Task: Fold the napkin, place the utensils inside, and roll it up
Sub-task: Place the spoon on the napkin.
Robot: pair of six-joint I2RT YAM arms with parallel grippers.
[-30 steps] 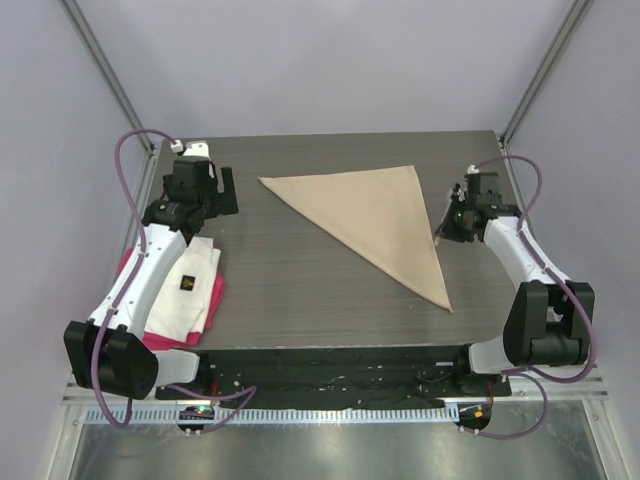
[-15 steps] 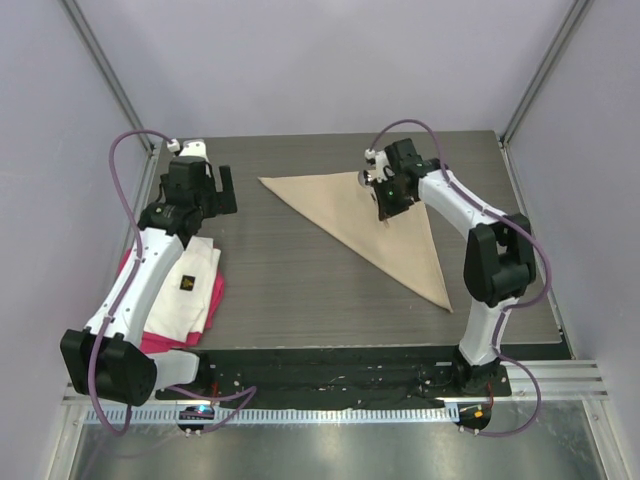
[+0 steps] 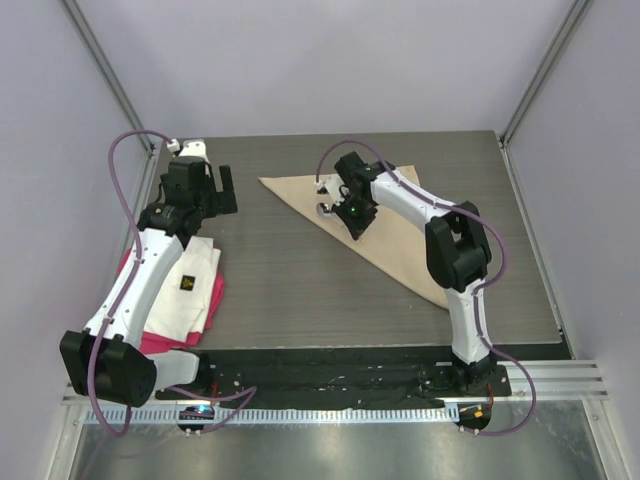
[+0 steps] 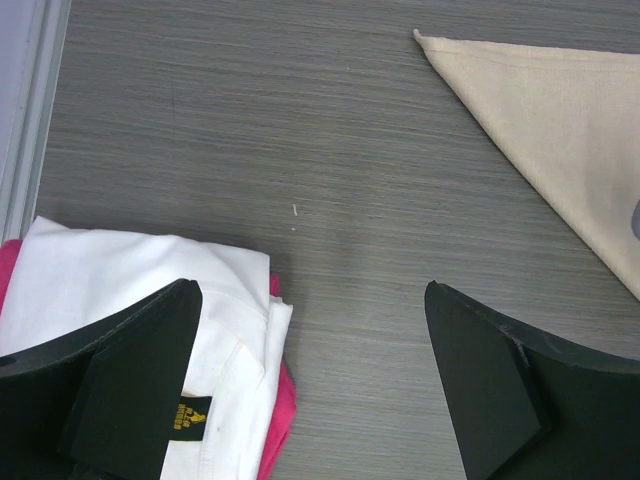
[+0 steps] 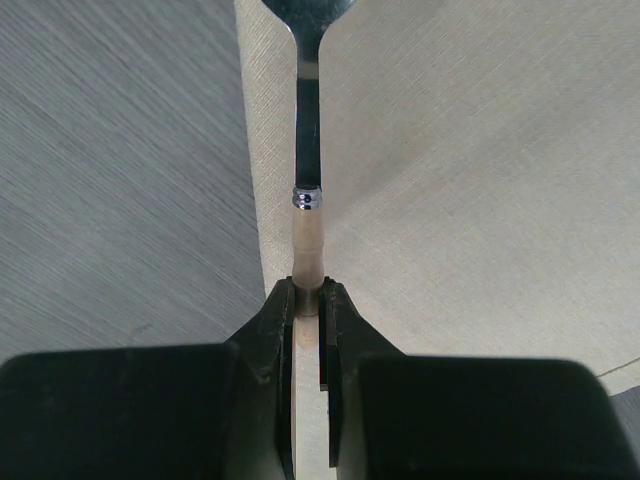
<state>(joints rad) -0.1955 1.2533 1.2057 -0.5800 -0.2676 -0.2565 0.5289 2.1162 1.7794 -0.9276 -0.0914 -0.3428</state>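
Observation:
Next, the right gripper brings the spoon (image 5: 307, 170) down onto the napkin just inside the napkin's long slanted edge and releases the spoon's handle, as the spoon already runs along that edge.
The beige napkin (image 3: 295, 190) lies folded into a triangle on the dark table, and also shows in both wrist views (image 4: 560, 110) (image 5: 460, 180). My right gripper (image 3: 340, 205) (image 5: 308, 300) reaches over the napkin's left part and is shut on the light wooden handle of the spoon (image 5: 307, 170). The spoon's silver bowl (image 3: 326, 208) points away from the jaws, along the napkin's left edge. My left gripper (image 3: 215, 190) (image 4: 310, 300) hangs open and empty at the far left, apart from the napkin, over bare table beside a cloth stack.
A white cloth with a dark logo (image 3: 190, 285) (image 4: 120, 270) lies on a pink-red cloth (image 3: 213, 290) (image 4: 280, 400) at the left edge. Metal frame posts (image 3: 110, 80) rise at the back corners. Dark table (image 3: 290, 280) lies bare in front of the napkin.
My right arm has swung from the table's right side leftward across the napkin, carrying the spoon to the napkin's left part. The left arm has barely moved.

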